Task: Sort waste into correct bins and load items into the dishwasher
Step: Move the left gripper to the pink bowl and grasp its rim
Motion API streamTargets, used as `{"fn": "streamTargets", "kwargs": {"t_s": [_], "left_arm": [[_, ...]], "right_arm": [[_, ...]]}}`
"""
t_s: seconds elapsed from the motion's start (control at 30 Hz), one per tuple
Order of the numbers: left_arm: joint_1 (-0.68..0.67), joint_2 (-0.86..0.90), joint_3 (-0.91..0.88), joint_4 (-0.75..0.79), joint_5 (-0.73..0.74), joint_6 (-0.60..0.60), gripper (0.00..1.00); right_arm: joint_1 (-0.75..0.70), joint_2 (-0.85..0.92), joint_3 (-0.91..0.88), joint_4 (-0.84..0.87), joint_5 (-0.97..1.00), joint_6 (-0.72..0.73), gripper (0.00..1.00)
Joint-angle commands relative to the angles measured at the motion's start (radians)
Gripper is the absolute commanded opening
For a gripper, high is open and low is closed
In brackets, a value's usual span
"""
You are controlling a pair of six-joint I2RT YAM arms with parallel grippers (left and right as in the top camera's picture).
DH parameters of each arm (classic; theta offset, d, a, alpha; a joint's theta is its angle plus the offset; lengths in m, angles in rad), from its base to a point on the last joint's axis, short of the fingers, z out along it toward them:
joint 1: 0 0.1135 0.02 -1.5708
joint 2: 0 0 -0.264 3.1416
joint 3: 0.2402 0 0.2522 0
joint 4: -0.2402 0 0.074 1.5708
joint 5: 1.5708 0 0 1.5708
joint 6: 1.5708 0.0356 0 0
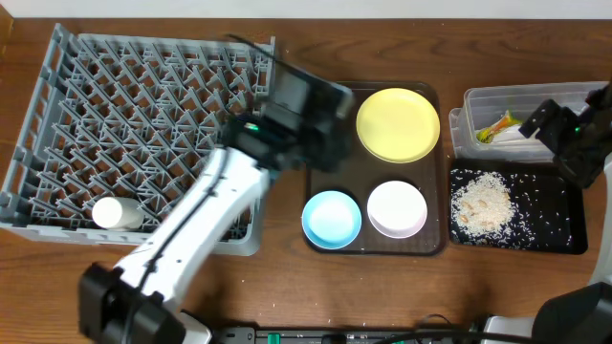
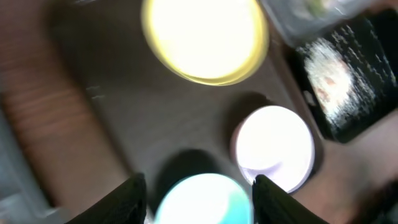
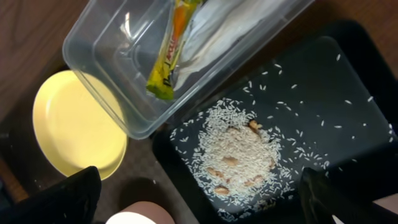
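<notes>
My left gripper moves back and down to the rim of the white bowl (image 1: 397, 207) by the blue bowl next, since the white bowl sits on the tray.
The grey dishwasher rack (image 1: 143, 105) fills the left side, and a small white cup (image 1: 117, 212) lies in its near corner. A yellow plate (image 1: 398, 124), a light-blue bowl (image 1: 332, 218) and a white bowl (image 1: 397, 207) rest on the brown tray (image 1: 382, 248). My left gripper (image 2: 199, 180) hovers open over the blue bowl (image 2: 202, 202), holding nothing. The clear tub (image 3: 99, 37) holds the snack wrapper (image 3: 168, 56) and the napkin (image 3: 217, 31). Rice (image 3: 236, 149) lies in the black tray (image 3: 348, 93). My right gripper (image 3: 199, 186) hangs wide open and empty above it.
The left arm (image 1: 201, 220) crosses the rack's near right corner. The clear tub (image 1: 535, 100) and the black tray (image 1: 564, 234) sit one behind the other at the table's right edge, just right of the brown tray.
</notes>
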Motion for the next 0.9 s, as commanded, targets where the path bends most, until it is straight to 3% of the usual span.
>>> {"fn": "streamTargets", "kwargs": {"t_s": [0.0, 0.23, 0.53, 0.7, 0.87], "left_arm": [[-0.084, 0.074, 0.011, 0.023, -0.029, 0.016, 0.57], [-0.205, 0.225, 0.011, 0.109, -0.03, 0.049, 0.57], [-0.23, 0.39, 0.011, 0.158, -0.03, 0.063, 0.52], [-0.231, 0.45, 0.011, 0.183, -0.029, 0.063, 0.37], [-0.231, 0.456, 0.011, 0.195, -0.029, 0.063, 0.08]], "right_arm": [[0.0, -0.01, 0.006, -0.006, -0.002, 0.005, 0.99], [0.0, -0.01, 0.006, -0.005, -0.002, 0.005, 0.99], [0.0, -0.01, 0.006, -0.005, -0.002, 0.005, 0.99], [0.0, -0.01, 0.006, -0.005, -0.002, 0.005, 0.99], [0.0, -0.01, 0.006, -0.005, -0.002, 0.005, 0.99]]}}
